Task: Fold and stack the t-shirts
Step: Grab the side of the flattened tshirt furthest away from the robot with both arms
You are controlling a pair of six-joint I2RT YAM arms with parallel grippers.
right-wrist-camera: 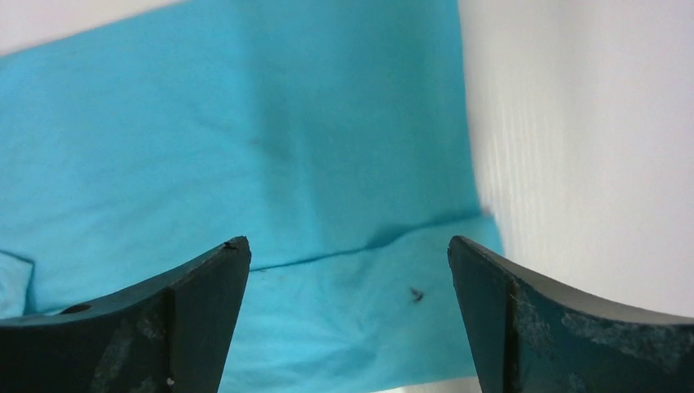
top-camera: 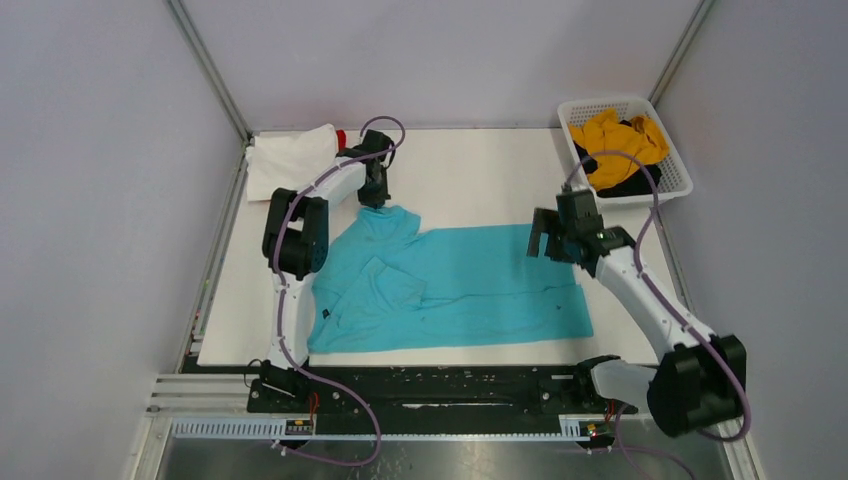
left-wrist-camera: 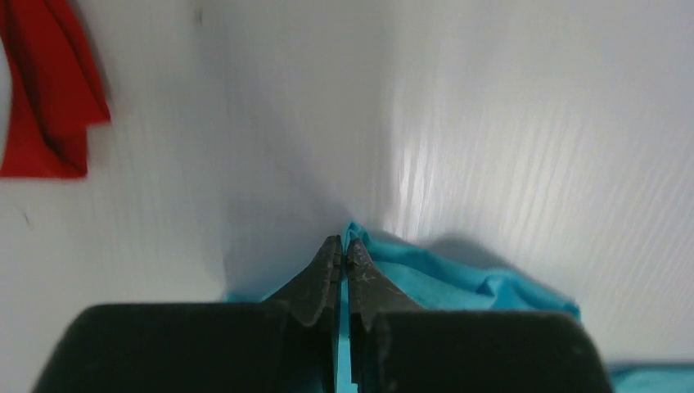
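Note:
Next, my right gripper turns and lowers outward to the t-shirt's far corner by the basket, since the t-shirt's other far corner is pinched.
The turquoise t-shirt [top-camera: 450, 285] lies spread on the white table, rumpled at its left half. My left gripper [top-camera: 377, 200] is shut on a far-left tip of the turquoise cloth [left-wrist-camera: 425, 278], pinched between the fingertips [left-wrist-camera: 327, 262]. My right gripper [top-camera: 545, 238] is open and empty, hovering over the shirt's right end [right-wrist-camera: 327, 164]. A white t-shirt [top-camera: 290, 160] lies at the far left with a red t-shirt [top-camera: 341, 138] peeking beside it; the red one also shows in the left wrist view [left-wrist-camera: 49, 90]. A mustard-yellow t-shirt [top-camera: 620, 140] and a black t-shirt [top-camera: 632, 184] sit in the basket.
A white plastic lattice basket [top-camera: 680, 180] stands at the far right corner. The white table surface [top-camera: 480, 170] is bounded by metal frame rails, and grey walls stand on three sides.

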